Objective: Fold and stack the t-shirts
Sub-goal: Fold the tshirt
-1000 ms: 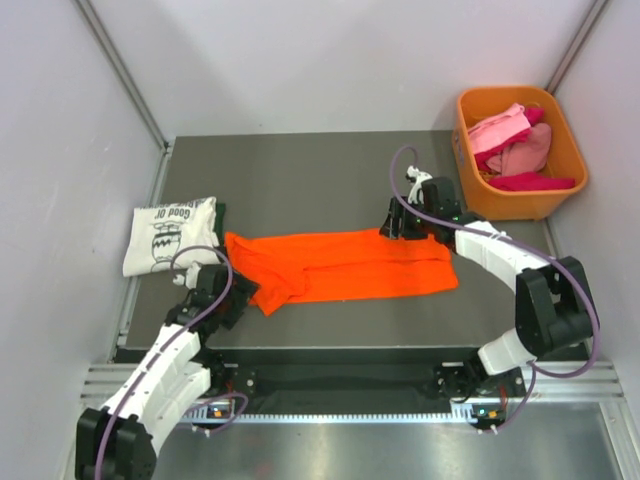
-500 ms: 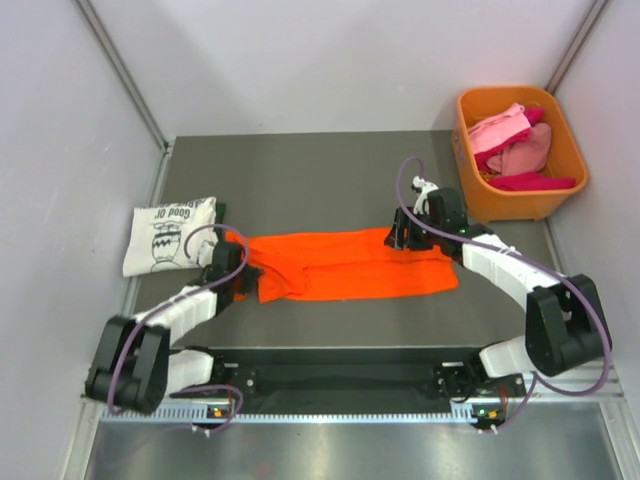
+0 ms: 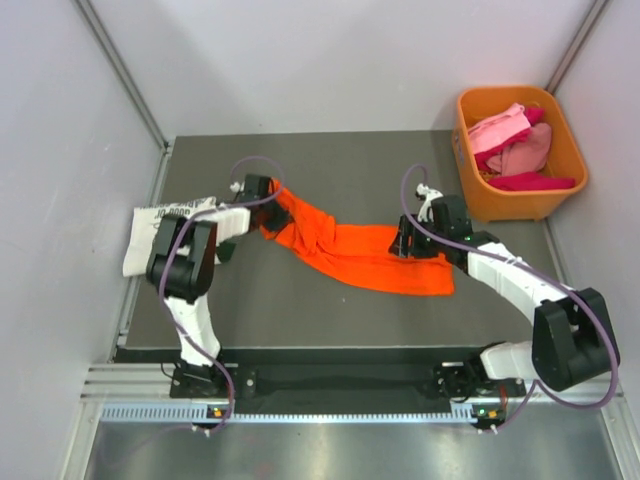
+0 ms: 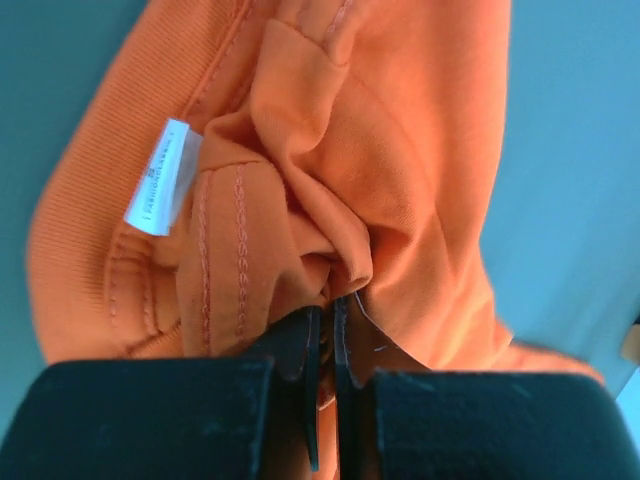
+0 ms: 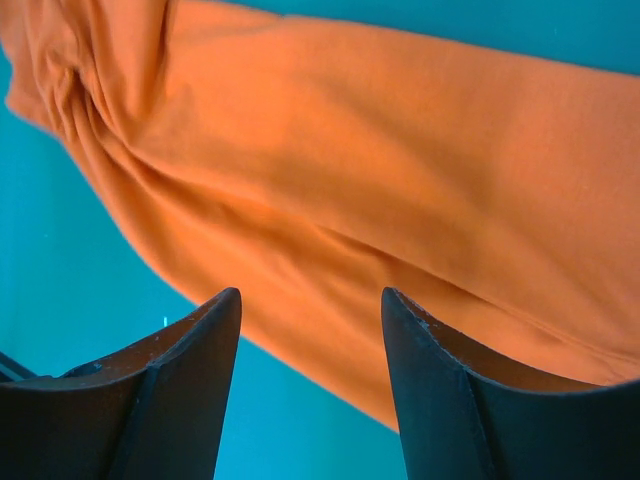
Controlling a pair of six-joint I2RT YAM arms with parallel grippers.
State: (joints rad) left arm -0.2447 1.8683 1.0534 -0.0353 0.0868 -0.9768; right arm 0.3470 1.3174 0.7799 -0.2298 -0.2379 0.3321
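My left gripper is to carry the bunched end of the orange t-shirt away from my base toward the back wall next. Then it will open there.
The bright orange t-shirt (image 3: 370, 260) lies stretched diagonally across the dark table, bunched at its far-left end. My left gripper (image 3: 268, 200) is shut on that bunched end, near the collar. In the left wrist view the left gripper (image 4: 325, 305) pinches a fold of the orange t-shirt (image 4: 400, 150), whose white label (image 4: 160, 178) shows. My right gripper (image 3: 403, 243) hovers open over the shirt's right part. The right wrist view shows the right gripper (image 5: 311, 300) wide apart above the orange t-shirt (image 5: 400, 180), holding nothing. A folded white printed t-shirt (image 3: 138, 245) lies at the left, partly hidden by my left arm.
An orange plastic bin (image 3: 520, 205) stands at the back right corner with pink and red t-shirts (image 3: 510, 140) inside. Grey walls close in the table on the left, back and right. The left arm reaches far forward over the white shirt.
The left gripper shut on the orange shirt's left end and carried it toward the back and slightly right, pulling the shirt from flat into a diagonal. The right gripper barely moved.
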